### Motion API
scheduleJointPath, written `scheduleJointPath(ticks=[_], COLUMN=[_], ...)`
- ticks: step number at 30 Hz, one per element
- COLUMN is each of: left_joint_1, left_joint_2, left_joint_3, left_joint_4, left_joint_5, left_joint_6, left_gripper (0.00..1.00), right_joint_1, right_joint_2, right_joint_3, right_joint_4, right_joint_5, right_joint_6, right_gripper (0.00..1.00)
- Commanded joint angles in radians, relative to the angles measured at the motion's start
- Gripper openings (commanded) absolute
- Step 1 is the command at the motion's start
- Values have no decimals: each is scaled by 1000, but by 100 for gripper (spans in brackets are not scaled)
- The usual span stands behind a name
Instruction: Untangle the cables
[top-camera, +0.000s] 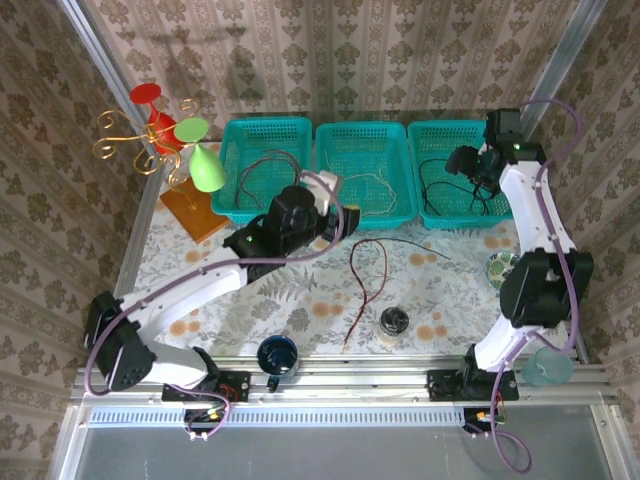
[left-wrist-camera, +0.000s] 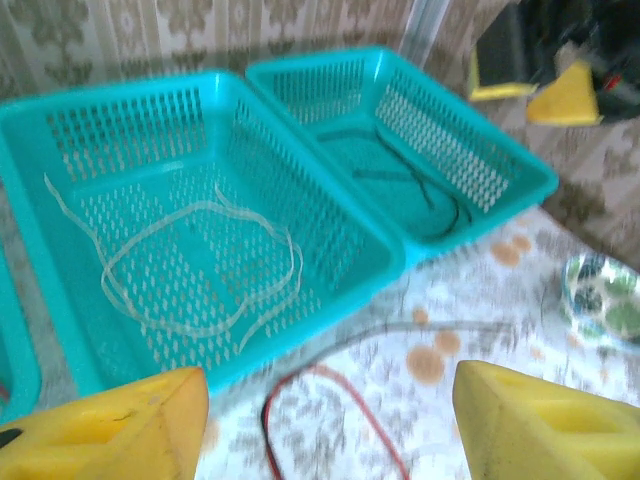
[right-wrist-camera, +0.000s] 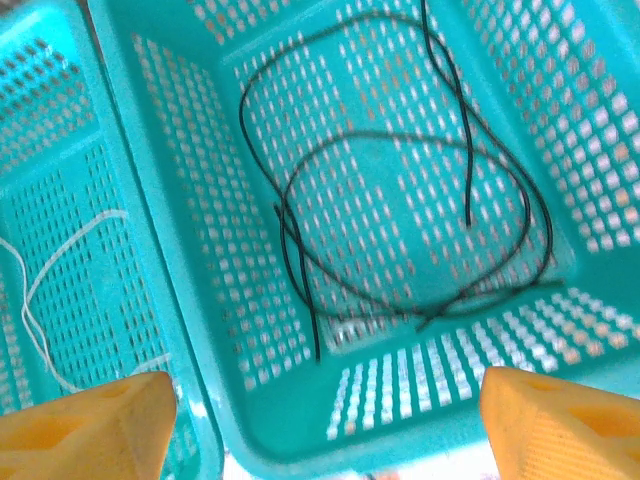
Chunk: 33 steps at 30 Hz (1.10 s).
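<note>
My right gripper moves back and down onto the black cable's loose end next, since that end lies apart from the red cable (top-camera: 366, 282).
A dark red cable (top-camera: 366, 282) lies looped on the table in front of the baskets, with a thin grey cable (top-camera: 428, 250) beside it. My left gripper (top-camera: 345, 222) hovers part open high above the table (left-wrist-camera: 335, 425), nothing between its yellow fingers (left-wrist-camera: 110, 430). The cream cable (left-wrist-camera: 190, 265) lies in the middle basket (top-camera: 365, 205). A black cable (right-wrist-camera: 400, 200) lies coiled loose in the right basket (right-wrist-camera: 300, 430). My right gripper (right-wrist-camera: 325, 440) hangs open over that basket's near wall, apart from the cable. The left basket (top-camera: 262, 128) holds a dark cable (top-camera: 262, 165).
A glass jar (top-camera: 395, 322) and a dark blue cup (top-camera: 277, 355) stand near the table's front edge. A patterned bowl (top-camera: 503, 268) sits by the right arm, a teal cup (top-camera: 545, 368) at the front right. A wire stand on a wooden base (top-camera: 195, 212) holds coloured cups at the back left.
</note>
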Motion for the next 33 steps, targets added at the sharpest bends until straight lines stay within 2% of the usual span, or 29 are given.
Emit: scheduleJointPath(ticks=[1, 7, 12, 17, 22, 29, 33], left_joint_1=[-29, -83, -96, -97, -94, -60, -38], left_joint_2=[-60, -111, -90, -64, -65, -72, -79], left_joint_3=[-88, -202, -221, -210, -181, -168, -167], left_joint_4=[-105, -63, -31, -30, -73, -88, -83], left_joint_5=[-50, -100, -98, -90, -53, -33, -24], left_joint_6=[-65, -117, -123, -106, -66, -59, -61], left_gripper=[66, 65, 65, 65, 66, 66, 66], right_joint_1=[34, 45, 51, 42, -50, -56, -71], right_joint_2=[-115, -419, -531, -451, -308, -275, -211], right_joint_3=[-142, -496, -707, -806, -831, -860, -868], right_joint_4=[-9, 100, 181, 325, 426, 469, 510], right_joint_5=[-31, -89, -94, -138, -277, -249, -256], right_joint_6=[22, 137, 207, 232, 175, 166, 157], right_gripper=[81, 79, 74, 71, 64, 63, 55])
